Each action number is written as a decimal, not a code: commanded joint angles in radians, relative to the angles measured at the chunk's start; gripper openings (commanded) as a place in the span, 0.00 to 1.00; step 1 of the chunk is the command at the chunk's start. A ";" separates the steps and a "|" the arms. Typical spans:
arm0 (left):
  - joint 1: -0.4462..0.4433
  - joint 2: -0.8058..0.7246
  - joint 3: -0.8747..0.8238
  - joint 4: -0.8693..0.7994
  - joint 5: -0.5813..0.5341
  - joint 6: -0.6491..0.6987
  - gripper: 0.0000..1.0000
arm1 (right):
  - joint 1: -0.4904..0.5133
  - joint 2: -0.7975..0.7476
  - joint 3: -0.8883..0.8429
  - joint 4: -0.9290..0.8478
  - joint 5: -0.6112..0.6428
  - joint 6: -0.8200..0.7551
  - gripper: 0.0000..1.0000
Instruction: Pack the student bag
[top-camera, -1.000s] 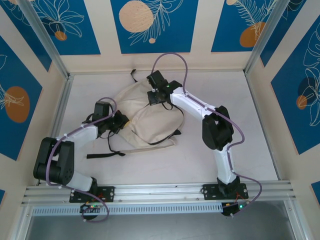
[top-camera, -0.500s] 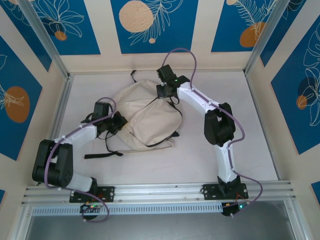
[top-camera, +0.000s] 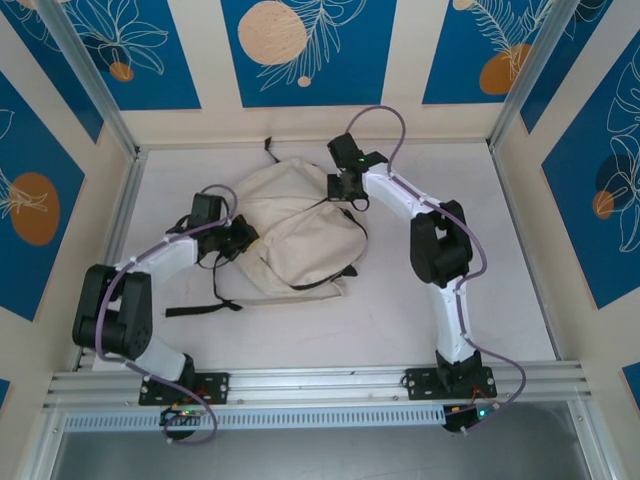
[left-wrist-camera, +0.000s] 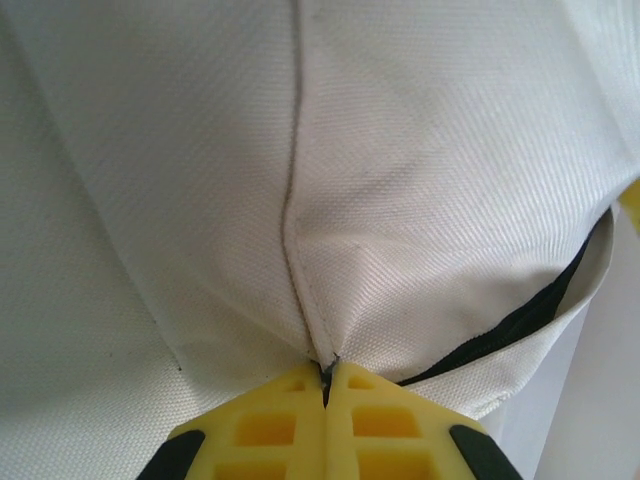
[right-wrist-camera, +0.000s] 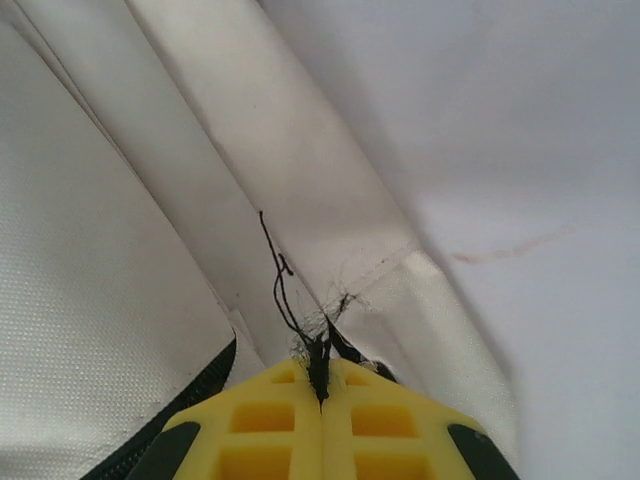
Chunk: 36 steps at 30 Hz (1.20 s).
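My right gripper goes sideways next, away from my left gripper, toward the bare tabletop beside the bag, because the cream cloth (left-wrist-camera: 300, 200) between both grippers lies creased.
The student bag (top-camera: 295, 235), a cream fabric backpack with black straps and zipper trim, lies on the white table between the two arms. My left gripper (top-camera: 243, 238) is shut on the bag's left side; in the left wrist view its yellow fingers (left-wrist-camera: 300, 420) pinch a seam of the cream cloth (left-wrist-camera: 300, 200) beside the black zipper (left-wrist-camera: 520, 320). My right gripper (top-camera: 340, 192) is shut on the bag's upper right edge; in the right wrist view its yellow fingers (right-wrist-camera: 290, 420) clamp a frayed black bit of trim (right-wrist-camera: 318, 350) at the fabric edge.
Black straps (top-camera: 200, 308) trail from the bag toward the front left of the table. A strap end (top-camera: 267, 147) lies near the back wall. Metal frame posts (top-camera: 120, 180) and blue patterned walls enclose the table (top-camera: 480, 250).
My right gripper has moved to the right and toward the back, drawing the bag's upper edge with it. The left gripper has shifted slightly back, still holding the cloth.
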 joint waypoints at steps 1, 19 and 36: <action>-0.004 0.078 0.095 -0.019 0.028 0.066 0.00 | -0.092 -0.121 -0.114 -0.020 0.111 0.102 0.00; -0.012 -0.070 0.438 -0.539 -0.410 0.311 0.74 | -0.215 -0.655 -0.387 0.204 -0.046 -0.002 0.84; 0.077 -0.444 -0.102 -0.120 -1.119 0.557 1.00 | -0.482 -0.926 -1.009 0.627 0.170 -0.028 0.99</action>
